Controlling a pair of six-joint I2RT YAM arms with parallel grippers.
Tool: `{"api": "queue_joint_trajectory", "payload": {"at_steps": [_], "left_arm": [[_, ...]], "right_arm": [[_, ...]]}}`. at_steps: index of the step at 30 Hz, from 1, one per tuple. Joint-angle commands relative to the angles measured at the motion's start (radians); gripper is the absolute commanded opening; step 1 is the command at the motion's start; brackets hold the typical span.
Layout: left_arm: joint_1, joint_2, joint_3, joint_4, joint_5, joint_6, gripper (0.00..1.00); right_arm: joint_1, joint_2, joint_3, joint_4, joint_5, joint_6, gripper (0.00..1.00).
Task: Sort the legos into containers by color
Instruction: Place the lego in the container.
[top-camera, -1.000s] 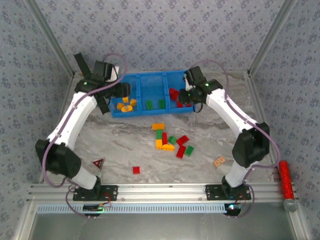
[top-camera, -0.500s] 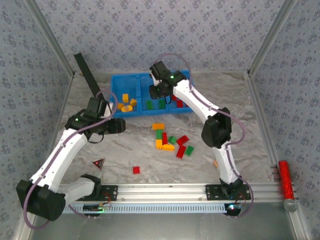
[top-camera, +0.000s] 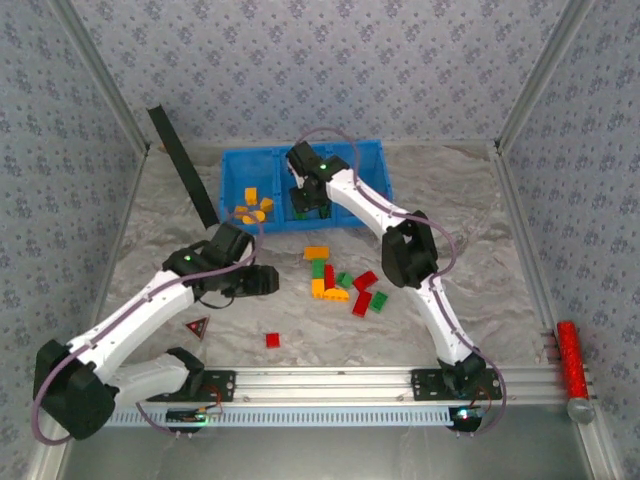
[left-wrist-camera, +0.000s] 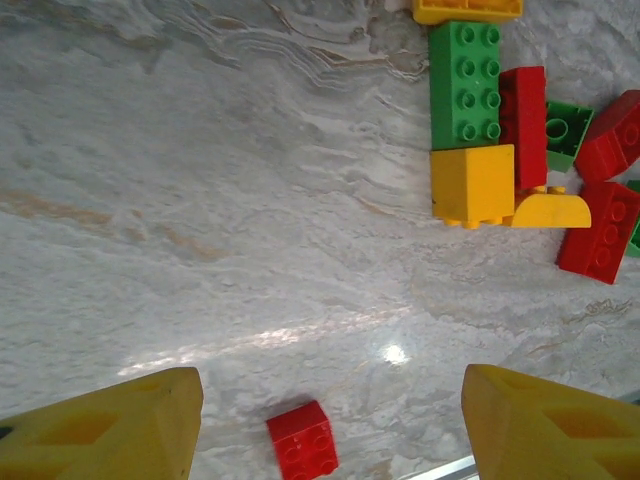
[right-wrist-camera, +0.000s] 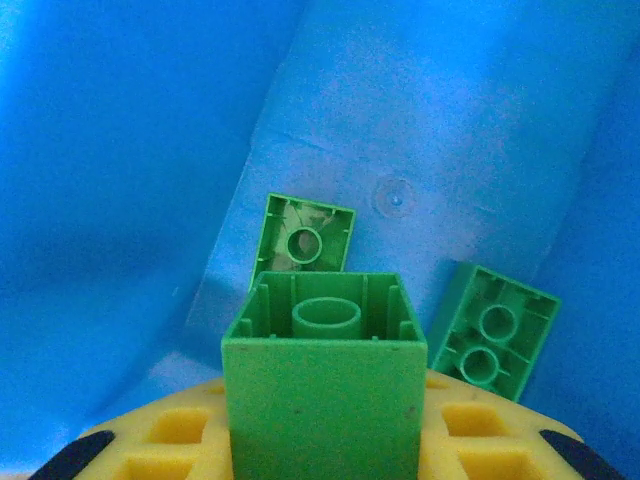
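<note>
The robot's right gripper will next carry the green brick slightly lower, still above the green bricks in the blue bin's middle section, and only then release it.
My right gripper (right-wrist-camera: 325, 440) is shut on a green brick (right-wrist-camera: 325, 385) and holds it low inside the blue bin (right-wrist-camera: 120, 150), over two green bricks (right-wrist-camera: 303, 240) lying on its floor. In the top view that gripper (top-camera: 306, 198) is at the bin's (top-camera: 368, 160) middle compartment; orange bricks (top-camera: 252, 211) lie in the left one. My left gripper (left-wrist-camera: 330, 405) hangs open above the table, a small red brick (left-wrist-camera: 302, 441) between its fingers (left-wrist-camera: 110, 430) but below them. A pile of red, green and yellow bricks (top-camera: 343, 281) lies mid-table, to the right of the left gripper (top-camera: 267, 281).
A black strip (top-camera: 183, 165) leans at the back left by the bin. A dark triangle piece (top-camera: 196, 326) lies near the left arm. The red glittery cylinder (top-camera: 570, 355) rests at the right edge. Papered walls close in the table.
The left arm pulled back from the bin's left compartment to the near table, above the lone red brick. The right gripper swung left from the right compartment to the middle one.
</note>
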Motion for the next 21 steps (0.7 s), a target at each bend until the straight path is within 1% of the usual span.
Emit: {"api": "queue_joint_trajectory", "payload": {"at_steps": [1, 4, 8, 11, 16, 21], "left_arm": [[-0.039, 0.039, -0.011, 0.099, 0.036, -0.095, 0.69], [-0.075, 0.091, 0.001, 0.133, 0.027, -0.117, 0.69], [-0.112, 0.176, 0.041, 0.149, 0.009, -0.115, 0.69], [-0.14, 0.236, 0.07, 0.171, 0.005, -0.112, 0.69], [-0.174, 0.337, 0.119, 0.194, 0.003, -0.103, 0.69], [-0.196, 0.427, 0.17, 0.201, 0.003, -0.089, 0.7]], "right_arm": [[0.008, 0.032, 0.036, -0.012, 0.044, -0.04, 0.27], [0.009, 0.038, 0.023, -0.009, 0.055, -0.049, 0.3], [0.01, 0.027, -0.007, -0.003, 0.058, -0.049, 0.34], [0.01, -0.01, -0.05, 0.019, 0.055, -0.049, 0.39], [0.008, -0.074, -0.091, 0.028, 0.05, -0.053, 0.51], [0.009, -0.151, -0.141, 0.04, 0.046, -0.063, 0.57]]}}
